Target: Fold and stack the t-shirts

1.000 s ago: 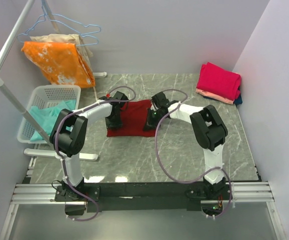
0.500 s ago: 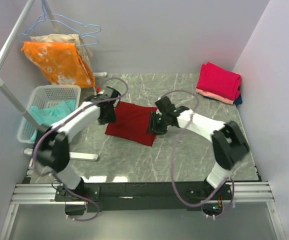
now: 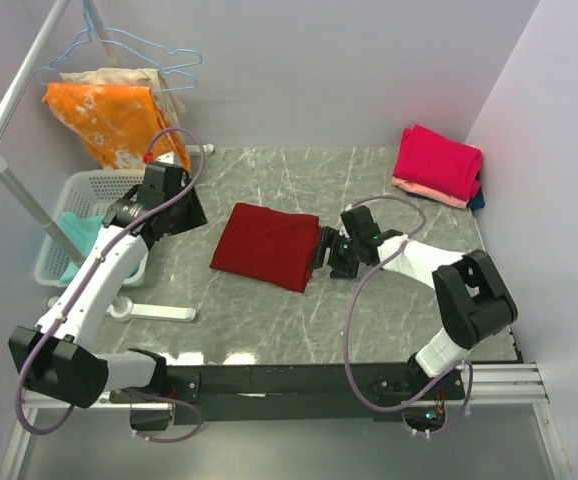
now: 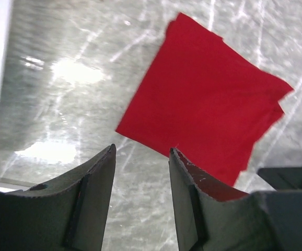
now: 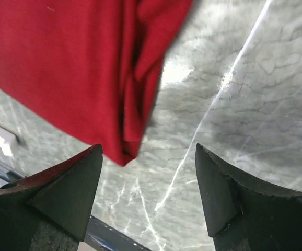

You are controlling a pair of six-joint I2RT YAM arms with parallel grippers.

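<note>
My right gripper needs to move down and to the left in the top view next, from over bare table, because the shirt's layered edge [image 3: 312,261] [image 5: 132,121] lies that way.
A dark red t-shirt [image 3: 267,245] lies folded into a rough square on the marble table; it also shows right of centre in the left wrist view [image 4: 206,99] and at the upper left of the right wrist view [image 5: 72,68]. My left gripper [image 3: 181,213] hovers off the shirt's left side, jaws open with only bare table between them [image 4: 142,151]. My right gripper [image 3: 323,255] sits just off the shirt's right edge, open and holding nothing [image 5: 148,151]. A stack of folded t-shirts [image 3: 436,165], bright pink on top of peach and dark blue, rests at the back right corner.
A white basket [image 3: 94,185] with a teal shirt [image 3: 81,237] stands at the left beside a clothes rack pole [image 3: 9,175]. Orange cloth [image 3: 119,120] hangs from hangers at the back left. Walls close in on both sides.
Both grippers let go of the dark red t-shirt and drew away from it, the left far out toward the basket, the right a little to the right. The shirt now lies flat and folded.
</note>
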